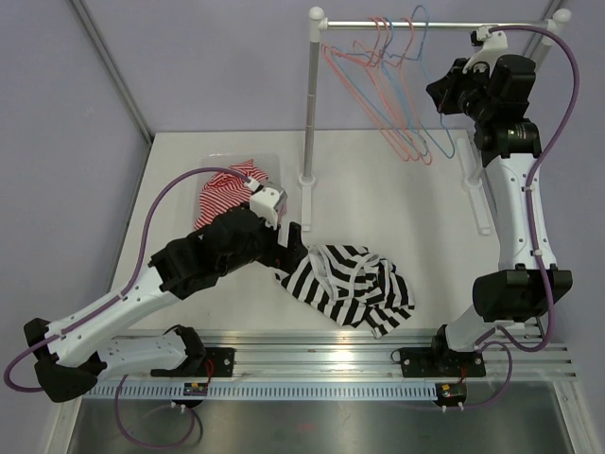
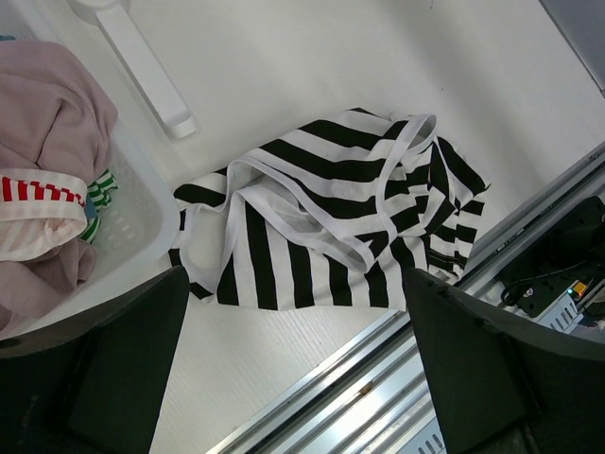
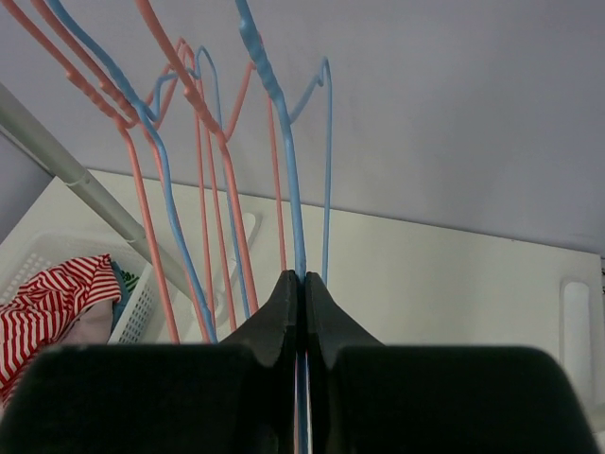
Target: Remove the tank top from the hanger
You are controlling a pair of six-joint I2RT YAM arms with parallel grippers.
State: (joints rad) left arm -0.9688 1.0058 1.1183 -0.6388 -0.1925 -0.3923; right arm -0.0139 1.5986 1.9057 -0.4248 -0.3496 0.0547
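Next, my left gripper comes down toward the right in the top view, to the tank top's middle fold.
The black-and-white striped tank top lies crumpled on the table near the front edge, off any hanger; the left wrist view shows it spread just beyond my fingers. My left gripper hovers at its left edge, open wide with nothing between the jaws. My right gripper is raised at the clothes rail, shut on the wire of a blue hanger. That hanger hangs bare among several pink and blue ones.
A white basket holding red-striped and pink clothes stands at the left. The rack's post rises mid-table and its rail spans the back. An aluminium rail runs along the table's near edge.
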